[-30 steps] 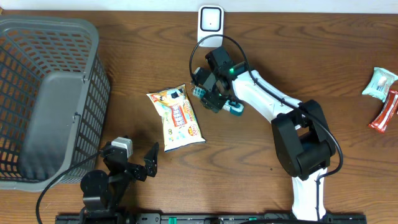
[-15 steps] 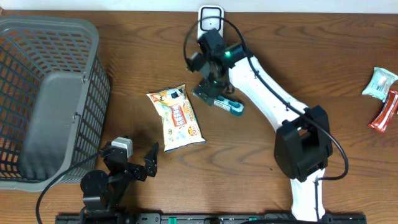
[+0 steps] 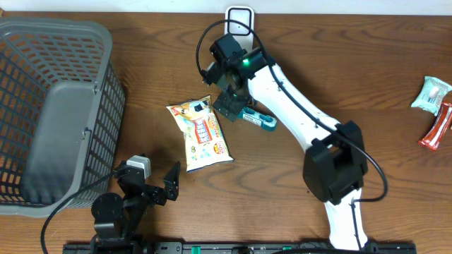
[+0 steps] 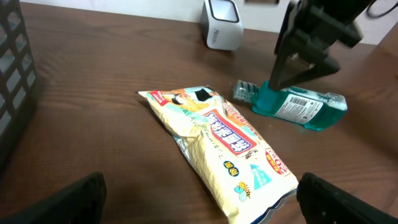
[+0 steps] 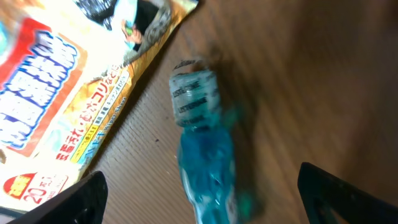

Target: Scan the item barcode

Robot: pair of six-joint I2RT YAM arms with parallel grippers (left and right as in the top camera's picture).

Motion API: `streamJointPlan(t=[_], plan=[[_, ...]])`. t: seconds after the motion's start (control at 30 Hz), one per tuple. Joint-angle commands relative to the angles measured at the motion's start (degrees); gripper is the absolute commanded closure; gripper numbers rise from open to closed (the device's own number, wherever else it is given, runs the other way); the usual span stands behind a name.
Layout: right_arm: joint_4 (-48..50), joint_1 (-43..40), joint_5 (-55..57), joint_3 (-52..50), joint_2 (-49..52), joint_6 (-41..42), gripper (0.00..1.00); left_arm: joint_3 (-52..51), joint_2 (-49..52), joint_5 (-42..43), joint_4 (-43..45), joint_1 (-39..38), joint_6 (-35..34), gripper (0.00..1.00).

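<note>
The bottle's cap end (image 5: 198,112) is below my open right gripper and lined up between its fingers, so I will lower the gripper straight down around it next and close.
A teal mouthwash bottle (image 3: 258,119) lies on its side on the table, its barcode label facing the left wrist view (image 4: 300,107). My right gripper (image 3: 229,104) hovers open just above the bottle's cap end (image 5: 194,93), holding nothing. A yellow snack bag (image 3: 200,133) lies flat just left of the bottle (image 5: 202,155). The white barcode scanner (image 3: 240,19) stands at the table's far edge, behind the right wrist. My left gripper (image 3: 167,186) rests open near the front edge, with the snack bag (image 4: 219,140) in front of it.
A grey mesh basket (image 3: 49,106) fills the left side of the table. Two small packets, a pale green one (image 3: 431,92) and a red one (image 3: 436,128), lie at the far right edge. The right arm's elbow is at centre right.
The right gripper opened and let go of the bottle, which now lies on the table. The gripper then moved up and left of it. The left arm has not moved.
</note>
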Motion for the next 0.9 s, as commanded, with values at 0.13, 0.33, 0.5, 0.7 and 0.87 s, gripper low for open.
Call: streamJointPlan(t=[0.13,0.33,0.5,0.7,0.87], plan=[[0.3,-0.4,1.6,0.4,7.1,-0.2,0.20,-0.8,-0.1,-0.1,-1.0,0.1,0.9,0.02],[1.6,-0.4,3.3,0.4,10.4,-0.3,0.27,-0.8,-0.1,-0.1,-1.0,0.1,0.9,0.02],[3.1,-1.2,3.3,0.4,12.2,-0.3,0.42,-0.8,-0.1,-0.1,-1.0,0.1,0.9,0.02],[3.5,-1.2,3.3,0.4,14.0,0.2,0.66,-0.8,-0.1,-0.1,-1.0,0.1,0.9,0.02],[1.0,-1.2,2.4,3.0,13.9,4.8,0.89,-0.8,-0.1,-0.1,-1.0,0.1,0.9,0.02]])
